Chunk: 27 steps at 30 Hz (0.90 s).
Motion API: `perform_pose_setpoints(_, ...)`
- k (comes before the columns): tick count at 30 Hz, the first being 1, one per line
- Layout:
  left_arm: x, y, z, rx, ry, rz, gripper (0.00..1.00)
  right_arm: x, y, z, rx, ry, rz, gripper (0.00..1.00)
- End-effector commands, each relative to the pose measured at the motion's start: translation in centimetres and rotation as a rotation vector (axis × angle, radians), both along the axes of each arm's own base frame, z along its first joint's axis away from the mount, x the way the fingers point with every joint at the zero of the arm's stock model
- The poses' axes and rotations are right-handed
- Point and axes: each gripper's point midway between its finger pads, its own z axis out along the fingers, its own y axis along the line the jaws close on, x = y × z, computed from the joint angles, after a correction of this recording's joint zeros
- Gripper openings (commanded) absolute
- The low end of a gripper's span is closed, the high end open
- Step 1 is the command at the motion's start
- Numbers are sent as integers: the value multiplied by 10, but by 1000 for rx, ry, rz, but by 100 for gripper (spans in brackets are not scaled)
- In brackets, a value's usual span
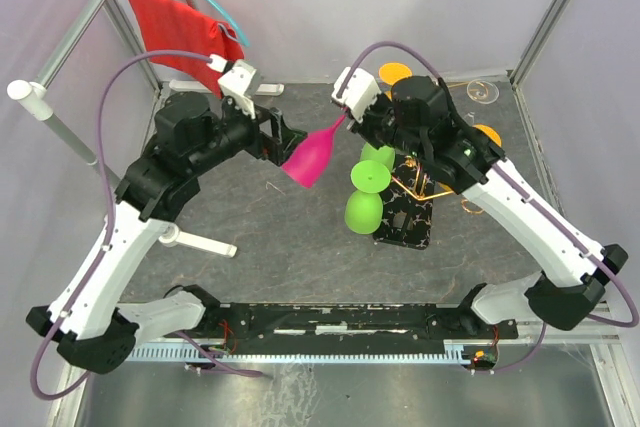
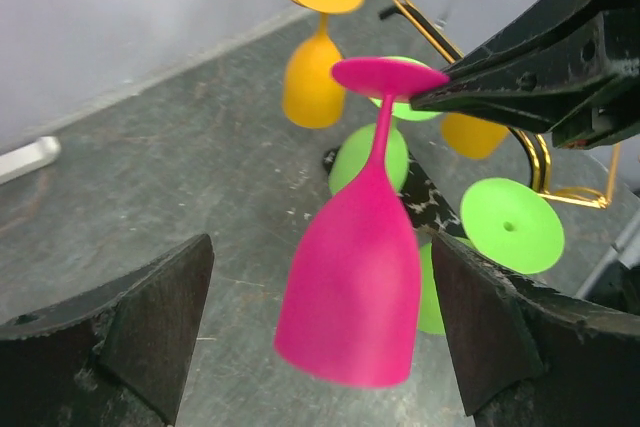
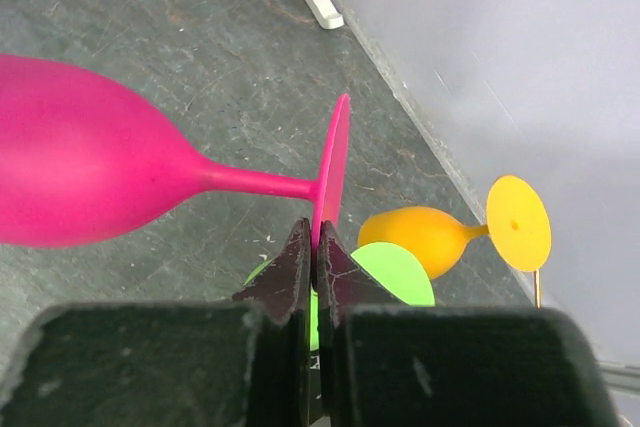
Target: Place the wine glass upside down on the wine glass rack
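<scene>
My left gripper should move past the bowl (image 2: 355,287) toward my right gripper next and then close on the stem (image 2: 381,133), because the stem is bare.
The pink wine glass (image 1: 312,155) hangs tilted in the air, bowl down and to the left, foot up. My right gripper (image 1: 347,117) is shut on the rim of its foot (image 3: 333,172), its fingertips (image 3: 300,257) pinching the disc edge-on. My left gripper (image 1: 283,137) is open; its two fingers (image 2: 150,317) stand either side of the bowl (image 2: 355,287) without touching it. The wine glass rack (image 1: 418,185), gold wire on a black veined base (image 1: 405,222), stands just right of the glass and also shows in the left wrist view (image 2: 540,162).
Two green glasses (image 1: 365,202) and orange glasses (image 1: 487,134) hang upside down on the rack. A clear glass (image 1: 482,92) hangs upside down on the rack at the back right. A red cloth (image 1: 175,32) hangs at the back left. A white bar (image 1: 200,241) lies on the table at the left.
</scene>
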Motion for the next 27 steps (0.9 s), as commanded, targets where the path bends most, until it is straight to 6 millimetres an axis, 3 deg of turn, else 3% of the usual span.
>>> perform_pose_setpoints(1, -13, -28, 16, -34, -62, -185, 92, -16, 8, 48, 89, -209, 95, 1)
perform_pose_setpoints(6, -9, -36, 3, -24, -37, -215, 79, -29, 21, 57, 108, -280, 143, 1)
perform_pose_setpoints(15, -9, -45, -5, -30, -20, -259, 65, -44, 47, 60, 102, -326, 201, 1)
perform_pose_setpoints(21, -6, -47, -25, -2, 26, -257, 48, -48, 56, 58, 81, -351, 208, 1)
perform_pose_setpoints(27, -9, -47, -30, 7, 36, -268, 31, -48, 55, 59, 69, -367, 183, 1)
